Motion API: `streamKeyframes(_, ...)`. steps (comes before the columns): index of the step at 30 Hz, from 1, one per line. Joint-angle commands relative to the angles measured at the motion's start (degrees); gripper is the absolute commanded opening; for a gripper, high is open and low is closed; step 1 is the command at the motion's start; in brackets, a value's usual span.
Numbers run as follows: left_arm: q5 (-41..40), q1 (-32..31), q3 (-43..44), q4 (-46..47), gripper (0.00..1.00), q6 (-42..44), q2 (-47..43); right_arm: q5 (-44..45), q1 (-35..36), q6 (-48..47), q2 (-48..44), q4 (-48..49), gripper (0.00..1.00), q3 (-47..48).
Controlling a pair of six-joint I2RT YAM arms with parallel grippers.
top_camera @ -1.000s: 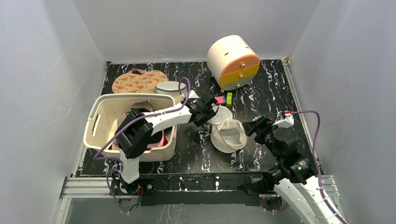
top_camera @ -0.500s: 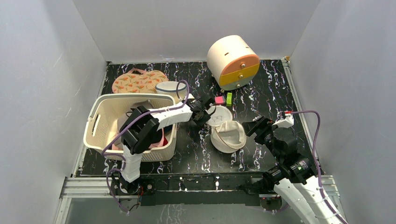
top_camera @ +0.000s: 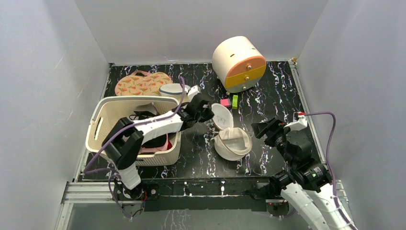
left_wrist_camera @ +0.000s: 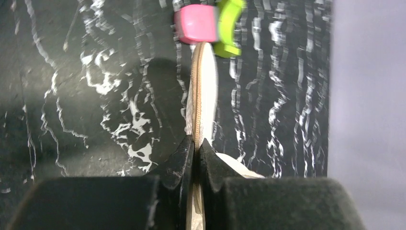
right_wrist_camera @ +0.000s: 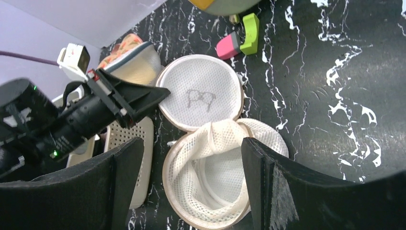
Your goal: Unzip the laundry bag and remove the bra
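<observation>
The bag's opening (top_camera: 235, 139) lies back toward my base from my left gripper, so I will next turn it and draw back to release the lid over the opening.
The laundry bag (top_camera: 233, 143) stands unzipped at mid-table, a cream mesh cylinder whose open inside (right_wrist_camera: 218, 179) shows only mesh. Its round lid (top_camera: 221, 116), with the black bra drawing (right_wrist_camera: 201, 98), is tipped up behind the body. My left gripper (top_camera: 206, 113) is shut on the lid's zip rim, which appears edge-on (left_wrist_camera: 203, 96) between the closed jaws (left_wrist_camera: 196, 149). My right gripper (top_camera: 262, 129) hangs open to the right of the bag, touching nothing, its fingers framing the bag's mouth (right_wrist_camera: 191, 148). No bra can be made out.
A cream laundry basket (top_camera: 103, 120) holding dark and pink clothes sits left of the bag. Behind it are a white tub (top_camera: 173, 90) and a floral pouch (top_camera: 141, 84). A cream-and-orange drawer drum (top_camera: 239, 62) stands at the back, with pink (top_camera: 225, 102) and green (top_camera: 235, 100) blocks near the lid.
My left gripper closed on the lid's rim and drew it up and left, so the lid now stands more upright. The right arm eased back slightly to the right.
</observation>
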Motion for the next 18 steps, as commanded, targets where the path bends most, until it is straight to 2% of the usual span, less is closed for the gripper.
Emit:
streamKeyframes(1,7.0,-0.21,-10.41,26.18,0.0,17.05,-8.01,1.51,0.17,-2.13,-0.12,0.36,0.73,4.59)
streamKeyframes(5,13.41,-0.44,-16.09,37.65,0.0,28.78,-10.92,2.63,0.14,-3.19,0.33,-0.93,0.73,7.02)
streamKeyframes(11,22.44,-0.87,-20.9,47.15,0.0,46.31,-14.19,3.42,0.17,-4.17,1.14,-1.8,0.74,9.33)
streamKeyframes(15,31.14,-1.81,-22.3,48.16,0.0,58.7,-15.66,3.74,0.13,-4.37,1.63,-2.65,0.74,10.68)
streamKeyframes(18,37.44,-3.78,-23.02,45.21,0.0,70.7,-16.85,3.99,0.14,-4.39,1.75,-2.89,0.73,11.06)
